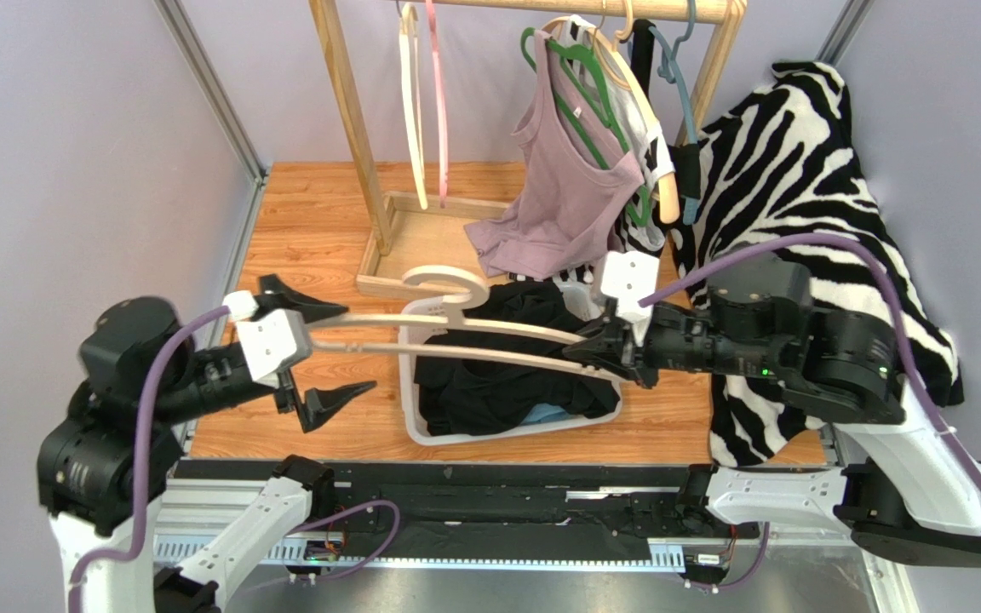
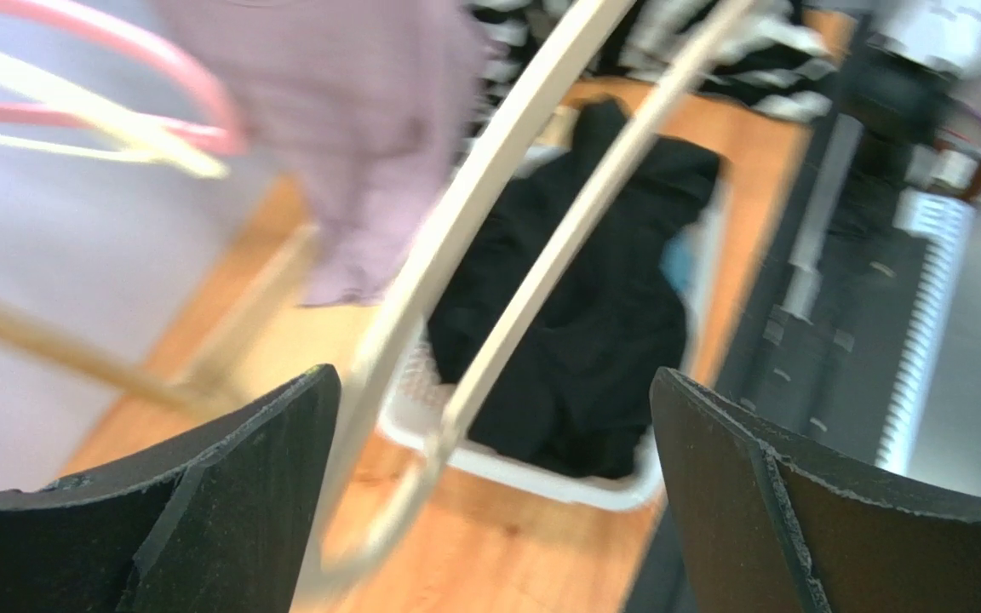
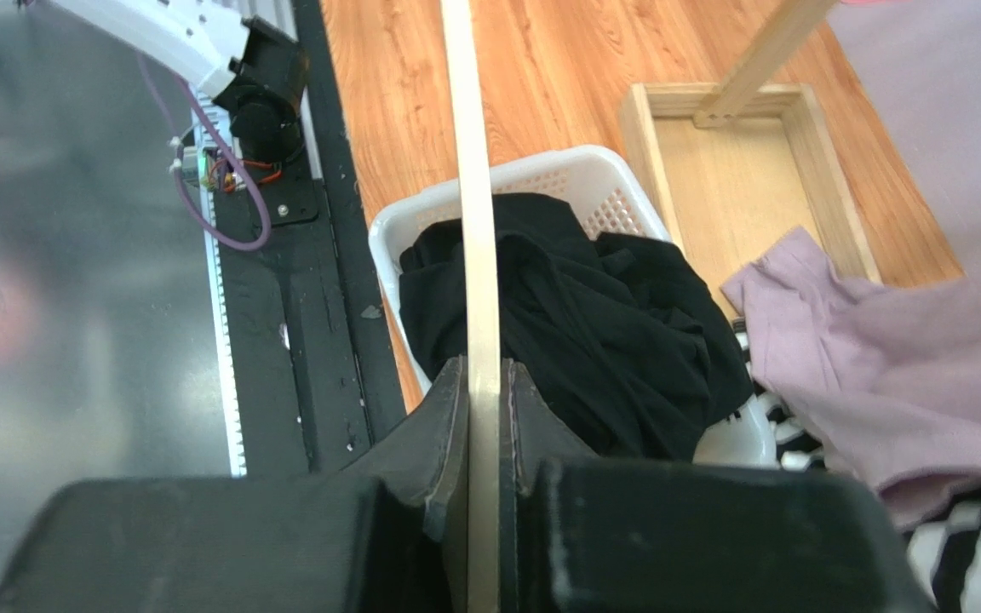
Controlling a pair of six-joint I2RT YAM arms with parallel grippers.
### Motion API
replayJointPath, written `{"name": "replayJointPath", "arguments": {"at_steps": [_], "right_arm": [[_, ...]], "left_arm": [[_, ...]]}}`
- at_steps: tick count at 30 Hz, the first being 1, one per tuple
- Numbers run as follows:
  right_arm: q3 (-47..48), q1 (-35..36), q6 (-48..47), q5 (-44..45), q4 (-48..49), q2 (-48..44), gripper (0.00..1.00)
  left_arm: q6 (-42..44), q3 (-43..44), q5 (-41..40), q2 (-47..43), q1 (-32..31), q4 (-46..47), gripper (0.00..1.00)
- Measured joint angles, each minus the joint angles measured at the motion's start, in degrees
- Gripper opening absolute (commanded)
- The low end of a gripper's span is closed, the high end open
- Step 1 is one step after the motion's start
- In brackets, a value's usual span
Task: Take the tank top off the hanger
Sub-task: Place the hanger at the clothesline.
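My right gripper raises the bare hanger outward next, hooks it on the bar's free part beside the pink hanger and releases it.
A bare cream wooden hanger lies level above a white basket. My right gripper is shut on its right end; the right wrist view shows the jaws clamped on the hanger's bar. My left gripper is open, its fingers either side of the hanger's left end without touching. A black garment lies in the basket. A mauve tank top hangs on a green hanger on the rack.
A wooden clothes rack with a tray base stands at the back, holding pink and cream hangers. A zebra-print cloth drapes over the right side. Grey walls close in both sides.
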Motion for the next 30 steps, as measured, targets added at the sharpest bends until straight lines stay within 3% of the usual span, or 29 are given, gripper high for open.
{"name": "replayJointPath", "arguments": {"at_steps": [8,12,18,23,30], "right_arm": [[7.28,-0.35,8.20,13.75,-4.09,-4.04,0.00],[11.37,-0.37,11.23,20.81,-4.33,-4.26,0.00],[12.59,-0.37,13.55,29.38,-4.39,-3.30,0.00],[15.76,-1.38,16.00,37.70,-4.26,2.71,0.00],[25.20,-11.26,20.00,34.99,-3.48,18.56,0.00]], "left_arm": [[-6.03,4.33,-19.98,-0.66,-0.02,9.62,0.99],[-6.73,4.96,-24.65,-0.07,-0.02,11.45,0.99],[-6.88,4.94,-25.53,-0.04,-0.02,11.61,0.99],[-6.91,4.94,-24.87,-0.04,-0.02,11.43,0.99],[-6.91,4.66,-21.55,-0.04,-0.02,11.28,0.99]]}}
